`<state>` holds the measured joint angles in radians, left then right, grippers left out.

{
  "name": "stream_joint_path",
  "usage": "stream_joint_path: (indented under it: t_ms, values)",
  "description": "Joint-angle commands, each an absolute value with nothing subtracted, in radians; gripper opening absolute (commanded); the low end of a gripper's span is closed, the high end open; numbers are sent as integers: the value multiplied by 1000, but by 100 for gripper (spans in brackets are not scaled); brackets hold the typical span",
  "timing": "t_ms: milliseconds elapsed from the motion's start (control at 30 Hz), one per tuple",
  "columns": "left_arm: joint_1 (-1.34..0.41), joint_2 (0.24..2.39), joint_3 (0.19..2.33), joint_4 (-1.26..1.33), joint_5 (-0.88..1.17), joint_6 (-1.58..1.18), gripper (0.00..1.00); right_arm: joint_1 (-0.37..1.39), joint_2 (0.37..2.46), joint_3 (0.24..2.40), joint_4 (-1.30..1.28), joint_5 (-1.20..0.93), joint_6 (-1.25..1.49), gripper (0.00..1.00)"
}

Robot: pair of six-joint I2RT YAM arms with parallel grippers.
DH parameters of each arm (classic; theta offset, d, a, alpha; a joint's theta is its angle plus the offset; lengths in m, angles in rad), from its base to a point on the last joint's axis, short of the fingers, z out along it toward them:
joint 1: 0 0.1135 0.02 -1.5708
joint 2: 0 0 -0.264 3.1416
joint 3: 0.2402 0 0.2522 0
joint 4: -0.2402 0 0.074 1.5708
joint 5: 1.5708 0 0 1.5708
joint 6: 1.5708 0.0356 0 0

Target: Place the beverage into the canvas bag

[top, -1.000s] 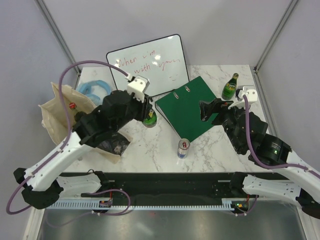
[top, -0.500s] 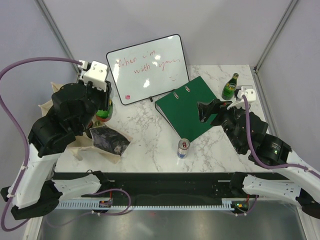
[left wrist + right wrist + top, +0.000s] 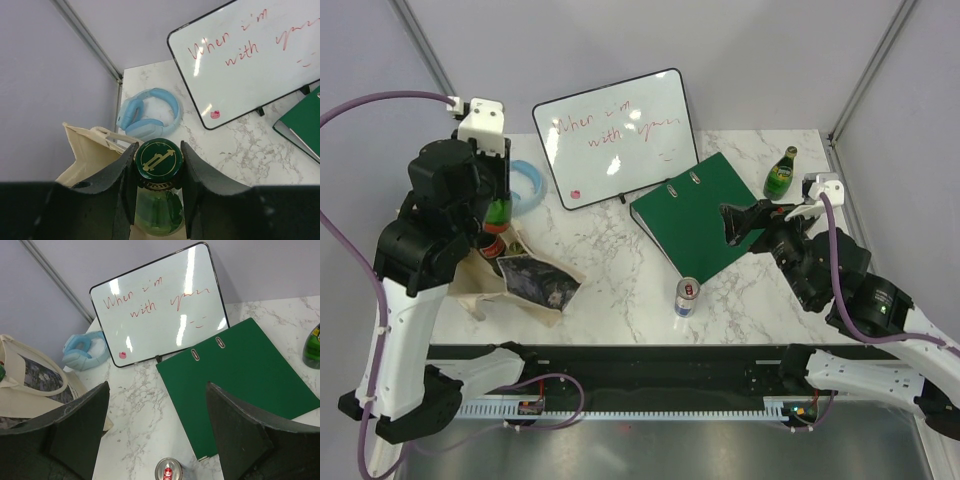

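Observation:
I should next move my left gripper to the left in the top view, clear of the red-capped item, then lower it and let go, because the bag's open inside is there, below it.
My left gripper (image 3: 498, 200) is shut on the neck of a green glass bottle (image 3: 498, 213), held upright over the open mouth of the beige canvas bag (image 3: 470, 288). The bag stands at the table's left, with its dark mottled print (image 3: 535, 283) facing the table's middle. In the left wrist view my fingers clamp just under the bottle's green cap (image 3: 159, 159), with the bag's beige cloth (image 3: 87, 152) under it. A red-capped item (image 3: 492, 246) shows inside the bag. My right gripper (image 3: 740, 222) is open and empty above the green binder, as the right wrist view (image 3: 157, 440) also shows.
A second green bottle (image 3: 780, 173) stands at the back right. A drink can (image 3: 687, 296) stands at front centre. A green binder (image 3: 695, 215) lies right of centre, a whiteboard (image 3: 615, 135) leans at the back, and blue headphones (image 3: 528, 180) lie beside the bag.
My left arm has carried the green bottle leftward from the table's middle to above the bag's mouth. The right arm has barely moved.

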<state>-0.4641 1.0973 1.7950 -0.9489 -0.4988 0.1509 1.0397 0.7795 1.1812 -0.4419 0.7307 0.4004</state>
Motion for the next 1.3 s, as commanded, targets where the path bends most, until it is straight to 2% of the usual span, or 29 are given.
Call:
stream_joint_path:
  t_ms: [0,167,300,600,800,1267]
  values:
    - [-408,1069,1888,-853,-542,238,2,1042,770,1198,-448,735,400,85]
    - [-396,1089,1950,-864,-564,244,2,1042,769,1189,-446,738,399,85]
    - [-351,1094,1915,-851,-543,223,2,1042,769,1186,-445,729,396,85]
    - [-105,1036,1749,-824,-318,72,2,1043,733,1166,-445,732,370,85]
    - [90,974,1597,-704,-255,14,2,1043,719,1164,-446,718,351,85]
    - [255,833,1284,-393,-238,-37,2,1043,692,1144,-445,752,314,86]
